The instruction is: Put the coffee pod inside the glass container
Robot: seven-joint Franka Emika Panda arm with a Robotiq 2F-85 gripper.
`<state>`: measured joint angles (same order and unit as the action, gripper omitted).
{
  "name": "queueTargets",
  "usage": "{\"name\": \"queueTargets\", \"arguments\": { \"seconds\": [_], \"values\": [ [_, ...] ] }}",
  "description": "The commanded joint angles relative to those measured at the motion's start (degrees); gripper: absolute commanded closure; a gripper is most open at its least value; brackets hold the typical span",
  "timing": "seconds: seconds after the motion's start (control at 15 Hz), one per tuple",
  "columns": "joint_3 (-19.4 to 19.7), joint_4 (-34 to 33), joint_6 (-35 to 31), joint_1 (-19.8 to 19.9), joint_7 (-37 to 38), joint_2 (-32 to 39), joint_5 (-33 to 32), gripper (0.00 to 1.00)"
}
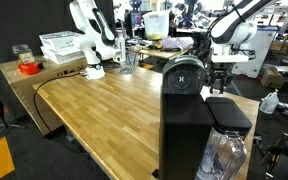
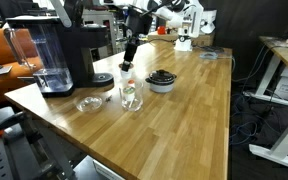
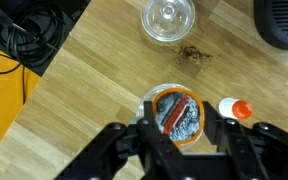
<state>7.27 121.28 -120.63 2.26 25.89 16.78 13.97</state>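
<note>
I will next bring my gripper down to the round opening of the glass container (image 3: 176, 113) and let go of the coffee pod.
In the wrist view my gripper (image 3: 180, 126) is shut on the coffee pod (image 3: 176, 110), a silver foil pod with a red-orange band. It hangs right over the round mouth of the glass container (image 3: 153, 97). In an exterior view the gripper (image 2: 128, 63) points down just above the clear glass container (image 2: 131, 95), which stands upright on the wooden table. In an exterior view the gripper (image 1: 219, 78) shows beyond the coffee machine, which hides the container.
A black coffee machine (image 2: 59, 55) (image 1: 184, 110) stands at the table's end. A glass lid (image 2: 89, 103) (image 3: 169, 18) and a small white pot with a black lid (image 2: 161, 80) lie near the container. A small white object with an orange top (image 3: 236, 108) sits beside it. Cables (image 3: 24, 35) lie off the table edge.
</note>
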Motion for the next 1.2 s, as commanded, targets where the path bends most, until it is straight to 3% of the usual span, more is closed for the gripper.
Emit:
{"name": "queueTargets", "arguments": {
  "seconds": [0.0, 1.0, 1.13],
  "values": [
    [0.45, 0.81, -0.79, 0.82, 0.56, 0.33, -0.42, 0.76],
    [0.18, -4.69, 0.77, 0.87, -0.04, 7.50, -0.25, 0.76],
    [0.25, -5.09, 1.02, 0.79, 0.21, 7.76, -0.43, 0.25]
  ]
}}
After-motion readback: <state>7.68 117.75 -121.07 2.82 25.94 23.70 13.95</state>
